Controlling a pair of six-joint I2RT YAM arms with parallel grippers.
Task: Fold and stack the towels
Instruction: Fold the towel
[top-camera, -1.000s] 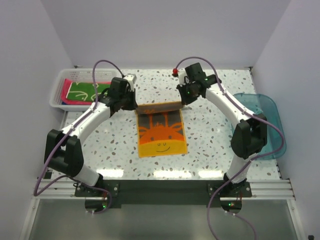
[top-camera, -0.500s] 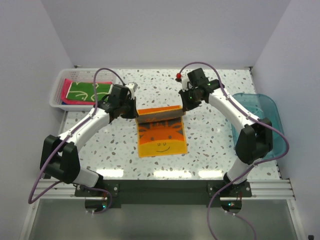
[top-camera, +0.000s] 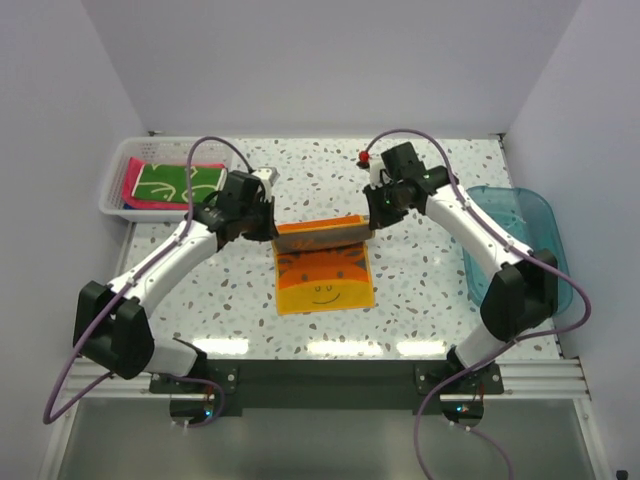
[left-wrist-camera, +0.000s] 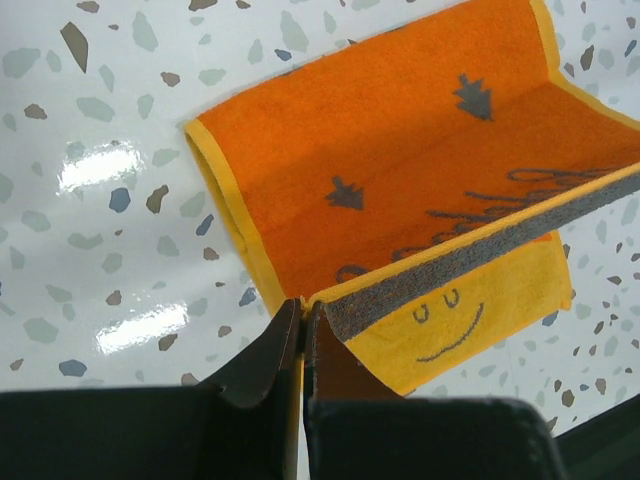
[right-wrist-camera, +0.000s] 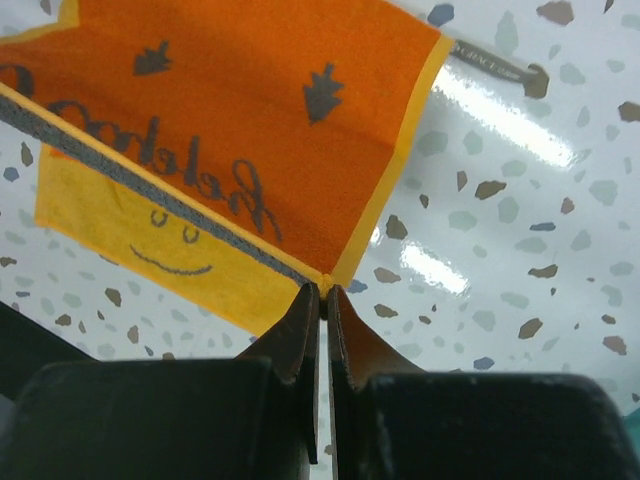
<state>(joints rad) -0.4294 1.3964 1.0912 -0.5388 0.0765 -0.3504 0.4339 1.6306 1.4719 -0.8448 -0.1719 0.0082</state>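
The left gripper will next draw the raised corner back and down over the uncovered yellow near corner (top-camera: 284, 305) and let go, since the yellow corner is below the gripper and back from it.
A towel (top-camera: 322, 283) lies mid-table with an orange and yellow smiling face showing. Its far edge is lifted and curled over toward me, baring the orange underside (left-wrist-camera: 400, 160) with dark lettering and a dark grey band (left-wrist-camera: 470, 262). My left gripper (top-camera: 272, 232) (left-wrist-camera: 303, 305) is shut on the raised left corner. On the raised right corner my right gripper (top-camera: 368, 228) (right-wrist-camera: 323, 290) is shut too. The lifted edge hangs between them, a little above the cloth below. A green patterned towel (top-camera: 176, 183) and a pink one (top-camera: 128, 192) lie in the basket.
The white slotted basket (top-camera: 112, 200) stands at the far left of the speckled table. A clear blue tub (top-camera: 535, 215) sits at the right edge beside my right arm. White walls close off the back and both sides.
Both grippers have moved toward the near side, carrying the towel's far edge with them. The fold now covers more of the face pattern.
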